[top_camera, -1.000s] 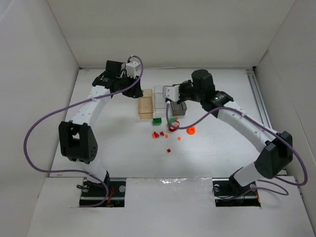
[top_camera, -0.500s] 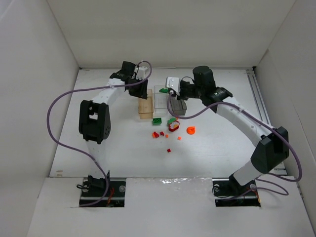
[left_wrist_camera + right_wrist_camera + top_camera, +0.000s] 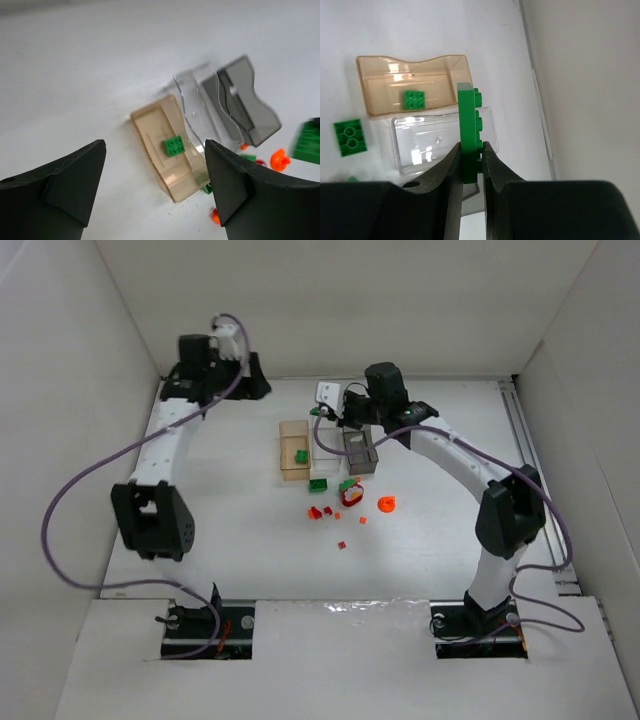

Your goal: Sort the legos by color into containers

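Observation:
The flat green lego goes left in the top view next in my right gripper, for release over the tan-orange bin [image 3: 293,448] [image 3: 414,82], which holds a green lego.
My right gripper [image 3: 322,410] is shut on a flat green lego [image 3: 468,125], held on edge above the clear bin [image 3: 440,140]. The tan-orange bin [image 3: 293,448] holds one green lego [image 3: 301,455], which also shows in the left wrist view [image 3: 173,146] and the right wrist view [image 3: 415,98]. The smoky grey bin [image 3: 360,452] stands to the right of the clear bin [image 3: 328,438]. My left gripper [image 3: 252,386] is open and empty at the far left corner, well away from the bins. Another green lego [image 3: 318,483], red pieces [image 3: 316,511] and a round orange piece [image 3: 387,504] lie in front of the bins.
White walls close in the table on the left, back and right. My left arm stretches along the left side. A rail [image 3: 525,440] runs along the right edge. Small red [image 3: 341,543] and orange [image 3: 363,521] bits lie nearer the front.
My left arm has swung back from over the tan-orange bin to the far left corner, and a green lego now shows in that bin. My right gripper has moved left and back with its green lego.

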### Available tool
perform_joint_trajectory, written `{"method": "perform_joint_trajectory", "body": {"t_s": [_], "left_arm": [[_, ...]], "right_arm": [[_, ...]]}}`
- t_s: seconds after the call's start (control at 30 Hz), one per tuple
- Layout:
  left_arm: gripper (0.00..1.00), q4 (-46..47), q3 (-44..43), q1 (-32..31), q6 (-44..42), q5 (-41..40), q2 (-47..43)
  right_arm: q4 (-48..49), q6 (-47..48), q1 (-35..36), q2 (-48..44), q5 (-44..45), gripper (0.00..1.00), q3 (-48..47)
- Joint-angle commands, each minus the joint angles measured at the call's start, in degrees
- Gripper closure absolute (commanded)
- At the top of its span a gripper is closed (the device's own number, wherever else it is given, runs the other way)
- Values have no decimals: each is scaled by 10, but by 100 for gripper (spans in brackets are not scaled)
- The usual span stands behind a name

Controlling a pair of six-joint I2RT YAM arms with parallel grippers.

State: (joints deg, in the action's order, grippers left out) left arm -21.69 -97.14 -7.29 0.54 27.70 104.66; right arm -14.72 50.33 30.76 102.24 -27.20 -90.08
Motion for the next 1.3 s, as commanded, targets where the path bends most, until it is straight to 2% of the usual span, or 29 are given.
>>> {"method": "perform_joint_trajectory", "body": {"t_s": [0.0, 0.07, 0.23, 0.57, 0.7, 0.77, 0.83, 0.97, 1.03, 1.13, 1.23, 1.27], "left_arm": [[22, 54, 16, 70, 51, 5, -137], [22, 39, 50, 107, 51, -6, -181], [18, 33, 142, 150, 31, -22, -263], [18, 2, 194, 161, 9, -33, -318], [17, -8, 194, 161, 3, -33, -323], [9, -14, 194, 161, -4, -40, -329], [1, -14, 200, 161, -4, -45, -329], [0, -9, 205, 161, -4, -45, -334], [0, 3, 210, 161, -4, -34, -341], [0, 10, 216, 153, -25, -12, -351], [0, 31, 234, 120, -36, -62, -374], [0, 41, 245, 114, -42, -72, -383]], "right_arm": [[12, 31, 25, 38, 27, 100, -73], [-1, 31, 38, 101, 32, 99, -118], [-1, 31, 61, 150, 43, 95, -156], [22, 18, 79, 241, 43, 91, -206], [22, 18, 79, 263, 48, 71, -213], [28, 13, 79, 269, 54, 61, -213], [33, 7, 79, 269, 68, 55, -213], [38, 1, 79, 257, 73, 43, -213], [38, 1, 84, 242, 79, 42, -218], [43, 1, 97, 176, 101, 39, -224], [49, 8, 112, 85, 135, 34, -194], [62, 8, 112, 62, 158, 34, -159]]}}
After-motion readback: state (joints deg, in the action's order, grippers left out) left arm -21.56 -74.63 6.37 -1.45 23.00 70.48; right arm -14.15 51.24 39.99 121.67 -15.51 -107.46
